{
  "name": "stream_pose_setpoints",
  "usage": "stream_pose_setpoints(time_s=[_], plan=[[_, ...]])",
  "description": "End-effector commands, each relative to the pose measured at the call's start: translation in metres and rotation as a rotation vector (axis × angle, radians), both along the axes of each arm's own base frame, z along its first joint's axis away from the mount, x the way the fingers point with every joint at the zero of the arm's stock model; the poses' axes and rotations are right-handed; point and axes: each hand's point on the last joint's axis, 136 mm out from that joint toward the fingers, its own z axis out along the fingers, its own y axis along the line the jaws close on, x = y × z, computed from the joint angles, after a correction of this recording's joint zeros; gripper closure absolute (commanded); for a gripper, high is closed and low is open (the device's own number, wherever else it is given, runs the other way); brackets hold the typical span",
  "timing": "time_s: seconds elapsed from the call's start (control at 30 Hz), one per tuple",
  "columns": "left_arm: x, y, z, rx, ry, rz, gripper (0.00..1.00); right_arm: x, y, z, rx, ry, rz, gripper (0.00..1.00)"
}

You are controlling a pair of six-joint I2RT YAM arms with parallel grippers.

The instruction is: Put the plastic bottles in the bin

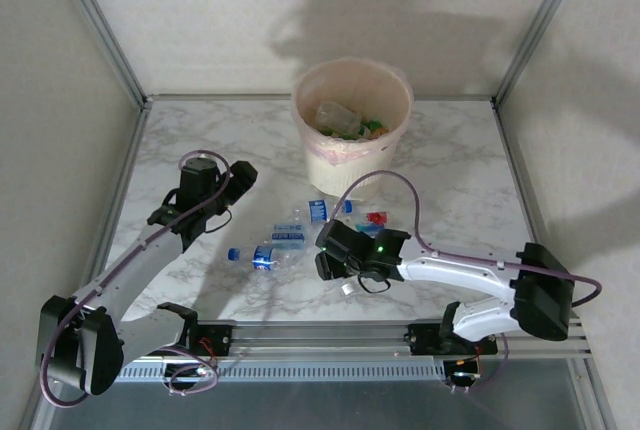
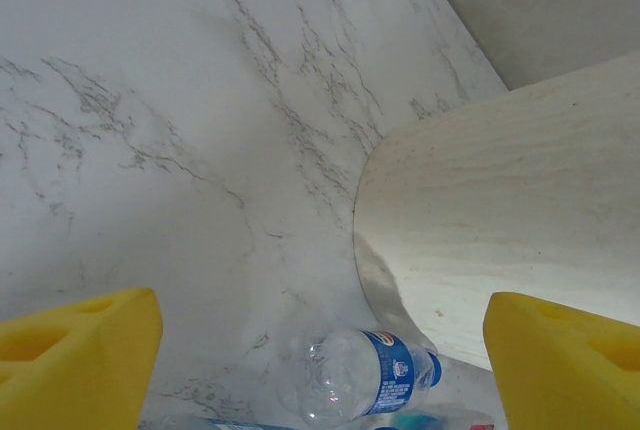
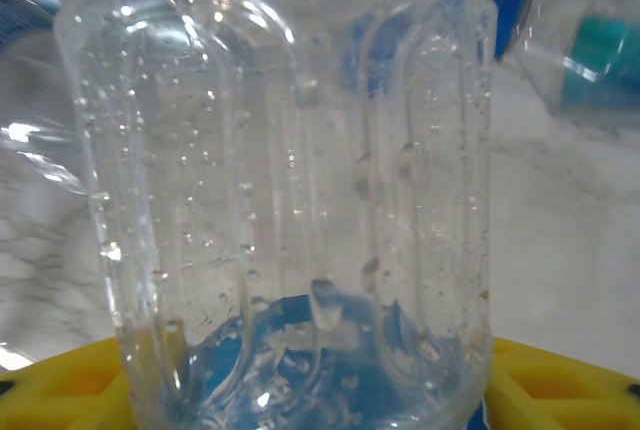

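Note:
My right gripper holds the bottle and should next lift it outward past the cream bin's rim, then release it.
In the right wrist view a clear ribbed plastic bottle [image 3: 280, 150] with a bluish bottom stands between my yellow fingers [image 3: 60, 390]. My right gripper [image 3: 310, 385] is shut on it, low over the table's middle [image 1: 328, 252]. More plastic bottles lie nearby: one clear with a blue label and cap [image 1: 262, 256], another blue-labelled one [image 1: 290, 235], and a red-labelled one [image 1: 375, 220]. The cream bin [image 1: 352, 155] stands at the back and holds several bottles. My left gripper [image 1: 238, 176] hangs open and empty [image 2: 320, 325], facing a blue-labelled bottle [image 2: 360, 375] beside the bin wall [image 2: 500, 250].
The marble table [image 1: 200, 130] is framed by metal posts and grey walls on three sides. A blue-capped bottle [image 1: 318, 210] lies near the bin's foot. A blue-capped bottle [image 3: 590, 65] with a teal label lies just behind the held one.

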Motion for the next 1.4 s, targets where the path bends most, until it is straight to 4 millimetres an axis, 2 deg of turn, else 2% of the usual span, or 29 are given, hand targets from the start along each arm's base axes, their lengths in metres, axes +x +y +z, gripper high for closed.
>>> stream_pose_setpoints(time_s=[0.0, 0.1, 0.3, 0.43, 0.57, 0.67, 0.77, 0.87, 1.03, 1.13, 1.37], plan=[[-0.003, 0.002, -0.004, -0.001, -0.002, 0.015, 0.17, 0.006, 0.003, 0.051, 0.050, -0.089, -0.033, 0.44], [-0.002, 0.000, -0.006, -0.013, 0.006, 0.007, 0.17, 0.013, 0.008, 0.097, 0.114, -0.154, -0.033, 0.44], [-0.004, 0.001, -0.005, -0.008, 0.004, 0.007, 0.16, 0.032, -0.002, 0.193, 0.211, -0.301, -0.094, 0.44], [-0.005, -0.001, -0.007, -0.016, 0.012, 0.004, 0.16, 0.056, -0.018, 0.245, 0.188, -0.375, -0.190, 0.46], [-0.005, -0.001, -0.008, -0.016, 0.011, 0.002, 0.17, 0.088, -0.038, 0.298, 0.227, -0.464, -0.271, 0.46], [-0.006, -0.001, -0.007, -0.009, 0.012, -0.001, 0.16, 0.112, -0.053, 0.322, 0.225, -0.514, -0.310, 0.46], [-0.009, 0.001, -0.010, 0.001, 0.018, 0.002, 0.16, 0.138, -0.063, 0.334, 0.225, -0.546, -0.338, 0.46], [-0.011, 0.002, -0.013, 0.005, 0.025, 0.003, 0.16, 0.166, -0.073, 0.336, 0.206, -0.574, -0.382, 0.46], [-0.011, 0.001, -0.014, 0.003, 0.025, -0.002, 0.16, 0.214, -0.091, 0.322, 0.160, -0.588, -0.447, 0.47], [-0.010, 0.002, -0.015, 0.015, 0.030, -0.005, 0.16, 0.238, -0.093, 0.312, 0.129, -0.592, -0.451, 0.47], [-0.009, 0.000, -0.017, 0.014, 0.035, -0.010, 0.16, 0.282, -0.100, 0.288, 0.112, -0.576, -0.472, 0.48]])
